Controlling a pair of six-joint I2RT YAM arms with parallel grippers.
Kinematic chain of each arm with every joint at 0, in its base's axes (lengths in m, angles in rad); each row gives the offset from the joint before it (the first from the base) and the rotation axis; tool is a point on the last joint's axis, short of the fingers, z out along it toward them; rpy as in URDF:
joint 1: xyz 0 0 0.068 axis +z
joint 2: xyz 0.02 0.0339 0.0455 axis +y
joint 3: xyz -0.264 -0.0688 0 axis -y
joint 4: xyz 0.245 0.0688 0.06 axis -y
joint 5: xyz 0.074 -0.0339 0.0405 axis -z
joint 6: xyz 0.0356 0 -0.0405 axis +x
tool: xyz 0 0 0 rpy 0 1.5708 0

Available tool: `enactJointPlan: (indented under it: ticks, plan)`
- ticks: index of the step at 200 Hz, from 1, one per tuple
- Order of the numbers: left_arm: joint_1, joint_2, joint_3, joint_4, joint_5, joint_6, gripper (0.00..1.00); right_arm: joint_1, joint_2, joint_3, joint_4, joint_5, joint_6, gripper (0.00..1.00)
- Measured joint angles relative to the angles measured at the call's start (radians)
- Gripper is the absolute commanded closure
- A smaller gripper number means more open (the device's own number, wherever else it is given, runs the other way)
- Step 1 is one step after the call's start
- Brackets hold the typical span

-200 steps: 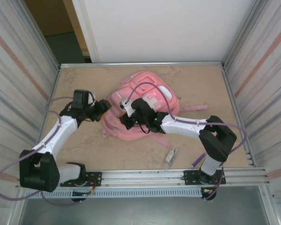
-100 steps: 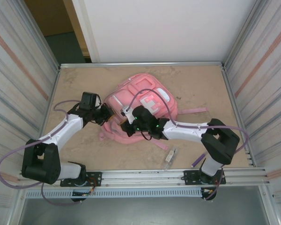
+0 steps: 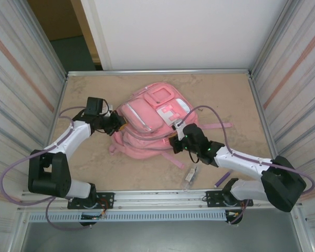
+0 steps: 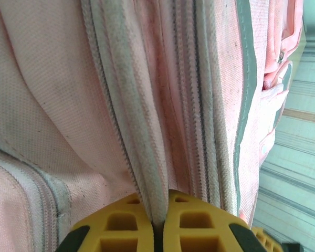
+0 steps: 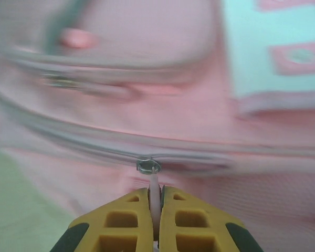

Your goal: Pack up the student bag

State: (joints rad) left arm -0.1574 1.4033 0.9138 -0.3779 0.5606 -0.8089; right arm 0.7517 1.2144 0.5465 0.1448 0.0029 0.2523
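My right gripper should next pull the white zip pull [image 5: 154,188] away from my base along the bag's grey zip line, then release it.
The student bag [image 3: 149,118], pink with pale patches, lies flat in the middle of the table. My left gripper [image 3: 118,124] is at the bag's left edge. In the left wrist view this gripper [image 4: 158,203] is shut on a fold of pink fabric [image 4: 147,131] beside a zip. My right gripper [image 3: 176,143] is at the bag's near right edge. Its yellow fingers [image 5: 130,220] in the right wrist view are shut on a white zip pull [image 5: 154,188] that hangs from a metal slider [image 5: 148,166] on a grey zip line.
A small clear packet [image 3: 190,177] and a purple pen [image 3: 222,179] lie on the table near the front rail [image 3: 163,197]. Pink straps [image 3: 218,125] trail right of the bag. Ribbed metal walls [image 3: 21,105] close in both sides.
The left gripper has closed on the bag's left edge. The right gripper has drawn the zip pull rightward and toward the near edge, and the bag has spread flatter.
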Motion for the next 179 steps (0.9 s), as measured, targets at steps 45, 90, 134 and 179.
enactJointPlan:
  ticks: [45,90,134,179]
  plan:
    - [0.0,0.012,0.005,0.002,0.061,0.027,0.97,-0.143,0.032,-0.021,0.051,-0.065,-0.001,0.93]
    - [0.031,-0.001,0.005,-0.018,0.079,0.045,0.53,-0.194,0.031,-0.017,-0.013,-0.048,-0.034,0.71]
    - [0.04,-0.076,0.005,-0.062,0.076,0.049,0.51,-0.182,-0.103,0.018,-0.177,-0.018,-0.121,0.63]
    - [-0.011,-0.1,0.025,-0.095,0.049,0.023,0.49,-0.134,-0.138,0.131,-0.249,-0.006,-0.221,0.6]
